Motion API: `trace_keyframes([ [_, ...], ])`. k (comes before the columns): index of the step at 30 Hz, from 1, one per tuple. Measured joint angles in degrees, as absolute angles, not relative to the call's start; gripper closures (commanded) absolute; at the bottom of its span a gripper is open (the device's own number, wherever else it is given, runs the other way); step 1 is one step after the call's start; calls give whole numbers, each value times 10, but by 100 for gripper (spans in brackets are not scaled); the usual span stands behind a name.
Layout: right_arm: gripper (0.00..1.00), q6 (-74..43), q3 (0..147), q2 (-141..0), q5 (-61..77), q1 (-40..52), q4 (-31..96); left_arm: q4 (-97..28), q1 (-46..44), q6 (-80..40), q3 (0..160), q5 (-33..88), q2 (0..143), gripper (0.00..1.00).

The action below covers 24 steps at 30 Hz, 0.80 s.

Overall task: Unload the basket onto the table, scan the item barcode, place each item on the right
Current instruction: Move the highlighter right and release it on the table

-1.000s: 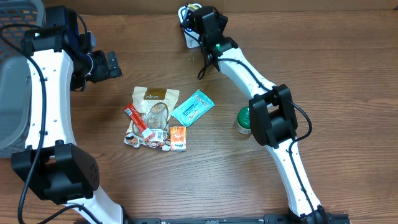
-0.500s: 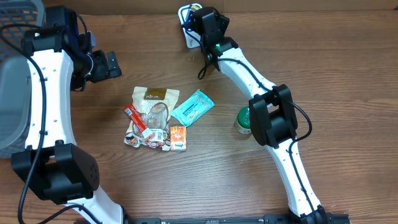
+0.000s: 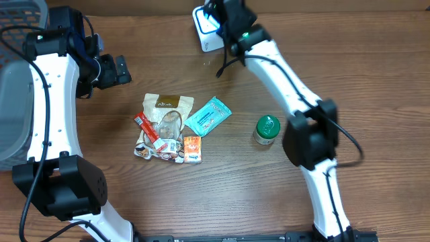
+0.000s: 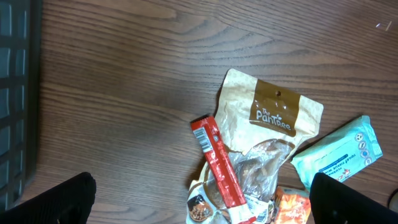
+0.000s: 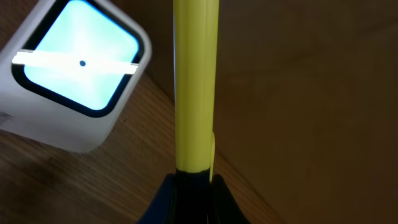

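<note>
Next, my right gripper swings down to bare wood, below and to its right in the overhead view, freeing the yellow item clear of packets.
My right gripper (image 3: 220,15) hangs at the back of the table, shut on a thin yellow item with a black lower end (image 5: 196,81). The right wrist view shows that item edge-on between the fingers (image 5: 194,182). Just left of it stands the white scanner (image 5: 78,74), its window lit pale blue (image 3: 203,27). My left gripper (image 3: 125,68) is open at the left, above bare wood, with nothing between its fingers (image 4: 53,199). A pile of packets lies below it: a tan pouch (image 4: 273,118), a red stick (image 4: 217,162) and a teal pack (image 4: 339,152).
A green-lidded jar (image 3: 267,128) stands right of the pile, beside the right arm. An orange packet (image 3: 192,148) lies at the pile's front. A dark mesh basket (image 3: 20,15) and a grey bin (image 3: 12,114) fill the left edge. A brown wall runs behind the scanner.
The right arm has stretched toward the back and its elbow has swung right, uncovering the green-lidded jar. More of the scanner's lit window shows. The left arm has not moved.
</note>
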<state>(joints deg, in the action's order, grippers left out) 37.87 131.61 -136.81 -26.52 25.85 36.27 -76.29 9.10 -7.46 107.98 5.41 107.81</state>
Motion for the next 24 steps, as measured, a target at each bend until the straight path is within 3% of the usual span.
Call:
trace_keyframes([
  [7,96,227,1320,-1207,-246,220,515,-763,91,-75,1080,54,1078,0],
  [14,96,58,1324,-1153,-160,78,751,-763,91,-75,1080,54,1078,0],
  [20,96,10,1286,-1170,-23,-59,871,-763,91,-75,1080,54,1078,0],
  [24,96,6,1203,-1173,35,-111,863,-763,91,-75,1080,54,1078,0],
])
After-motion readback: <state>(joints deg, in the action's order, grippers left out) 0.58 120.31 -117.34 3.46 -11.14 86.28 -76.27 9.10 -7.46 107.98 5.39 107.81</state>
